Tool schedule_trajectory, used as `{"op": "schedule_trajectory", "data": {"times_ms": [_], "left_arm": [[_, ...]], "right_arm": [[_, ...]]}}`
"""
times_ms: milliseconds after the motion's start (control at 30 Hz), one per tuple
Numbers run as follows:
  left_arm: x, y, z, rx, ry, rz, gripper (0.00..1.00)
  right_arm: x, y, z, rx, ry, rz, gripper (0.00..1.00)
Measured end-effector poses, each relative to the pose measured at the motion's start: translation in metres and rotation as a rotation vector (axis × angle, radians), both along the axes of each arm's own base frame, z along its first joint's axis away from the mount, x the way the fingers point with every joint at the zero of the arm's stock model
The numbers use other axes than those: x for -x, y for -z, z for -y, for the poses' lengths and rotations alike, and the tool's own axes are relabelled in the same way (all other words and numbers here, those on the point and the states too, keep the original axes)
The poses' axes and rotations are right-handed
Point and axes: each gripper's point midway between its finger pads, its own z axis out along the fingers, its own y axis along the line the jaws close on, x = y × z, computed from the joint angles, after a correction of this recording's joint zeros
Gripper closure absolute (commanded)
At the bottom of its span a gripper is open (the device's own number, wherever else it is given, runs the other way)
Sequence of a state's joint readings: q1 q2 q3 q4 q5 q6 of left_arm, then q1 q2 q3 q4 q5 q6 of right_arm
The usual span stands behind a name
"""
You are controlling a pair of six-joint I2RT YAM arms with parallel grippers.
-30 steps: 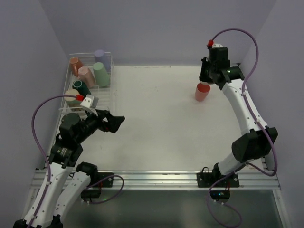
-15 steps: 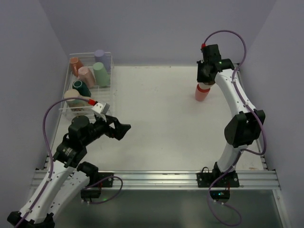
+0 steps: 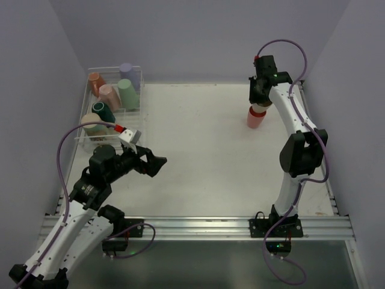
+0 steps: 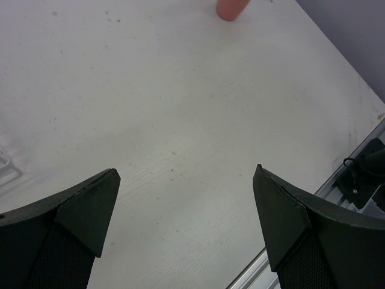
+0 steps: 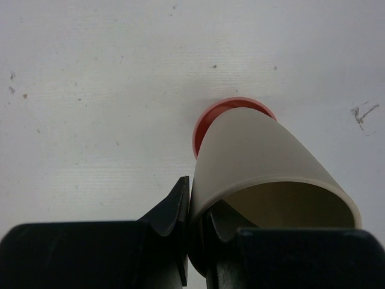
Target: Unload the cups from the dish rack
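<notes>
I will next lower my right gripper, set the beige cup inside and let go of its rim, as its closed end hangs over the red cup's opening (image 3: 258, 111).
My right gripper (image 3: 260, 100) is shut on the rim of a beige cup (image 5: 264, 156), one finger inside and one outside. The beige cup hangs tilted right over a red cup (image 5: 207, 120) standing on the table at the far right (image 3: 255, 118); I cannot tell whether they touch. The dish rack (image 3: 137, 114) stands at the far left. It holds an orange cup (image 3: 94, 80), a pink cup (image 3: 109, 96), a purple cup (image 3: 126, 71), a green cup (image 3: 127, 94), a dark green mug (image 3: 102, 111) and a cream mug (image 3: 91, 124). My left gripper (image 3: 154, 164) is open and empty over bare table, right of the rack.
The left wrist view shows white tabletop between my open fingers (image 4: 90, 211), the red cup (image 4: 231, 7) far ahead, and the metal front rail (image 4: 361, 174) at lower right. Lilac walls close the table on three sides.
My right wrist has swung left, bringing the beige cup over the red cup. My left gripper has moved a little right and toward the near edge, still open.
</notes>
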State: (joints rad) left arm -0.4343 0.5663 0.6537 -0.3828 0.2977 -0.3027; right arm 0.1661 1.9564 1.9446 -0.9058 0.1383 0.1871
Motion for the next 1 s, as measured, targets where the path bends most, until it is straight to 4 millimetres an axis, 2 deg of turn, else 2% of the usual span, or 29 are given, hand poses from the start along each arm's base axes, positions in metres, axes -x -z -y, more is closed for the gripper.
{"op": "schedule_trajectory", "data": {"times_ms": [133,467,733,800,833,1000], "left_arm": [[-0.001,0.004,0.000,-0.006,-0.001,-0.011,0.00],[-0.003,0.008,-0.001,-0.014,-0.014,-0.020,0.00],[-0.004,0.010,-0.002,-0.019,-0.018,-0.026,0.00],[-0.004,0.011,-0.001,-0.020,-0.019,-0.029,0.00],[-0.005,0.011,-0.001,-0.021,-0.019,-0.030,0.00],[-0.006,0.013,-0.002,-0.024,-0.021,-0.036,0.00]], "right_arm": [[-0.001,0.004,0.004,-0.001,0.002,-0.009,1.00],[-0.005,0.020,-0.004,-0.031,-0.021,-0.037,1.00],[-0.004,0.030,-0.002,-0.030,-0.017,-0.061,1.00],[-0.005,0.032,-0.002,-0.030,-0.016,-0.064,0.93],[-0.006,0.034,-0.002,-0.029,-0.016,-0.067,0.84],[-0.007,0.039,-0.002,-0.028,-0.016,-0.076,0.60]]}}
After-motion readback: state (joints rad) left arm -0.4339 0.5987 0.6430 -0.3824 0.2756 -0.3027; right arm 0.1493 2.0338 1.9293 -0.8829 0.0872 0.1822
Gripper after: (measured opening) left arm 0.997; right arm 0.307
